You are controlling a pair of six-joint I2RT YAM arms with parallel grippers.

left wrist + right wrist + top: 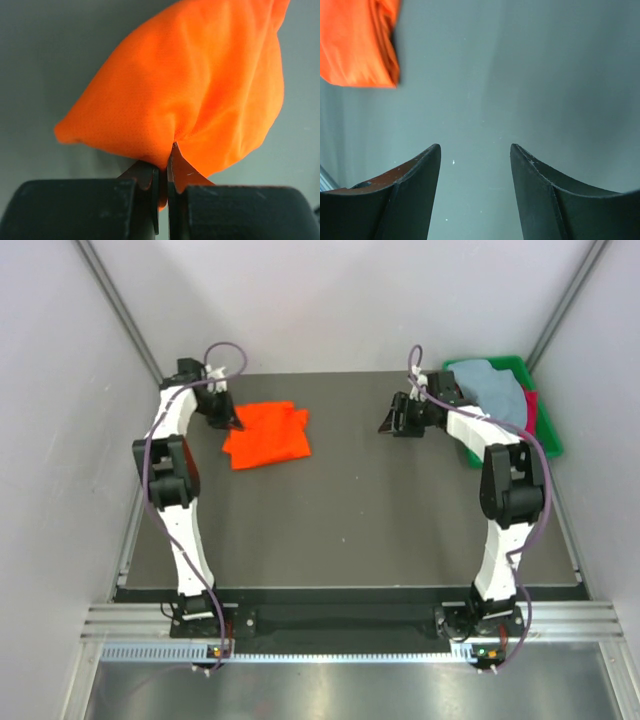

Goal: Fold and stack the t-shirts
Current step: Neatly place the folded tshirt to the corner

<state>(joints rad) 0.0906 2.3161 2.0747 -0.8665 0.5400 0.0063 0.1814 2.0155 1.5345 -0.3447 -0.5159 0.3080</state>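
My left gripper goes left in the top view, over the bare table by the wall (209,447), and releases next, as the orange t-shirt lies short of it.
The bright orange t-shirt (267,435) lies folded on the dark table at the back left. My left gripper (234,424) is shut on its left edge; in the left wrist view the cloth (190,85) is pinched between the jaws of the gripper (166,165). My right gripper (386,423) is open and empty above bare table right of the shirt; its wrist view shows the open gripper (475,150) and a corner of the orange shirt (360,42). A pale grey-blue t-shirt (495,390) lies over a dark red one (531,410) in the tray.
A green plastic tray (549,435) sits at the back right corner of the table (350,530), behind my right arm. Grey walls close in the table on the left, right and back.
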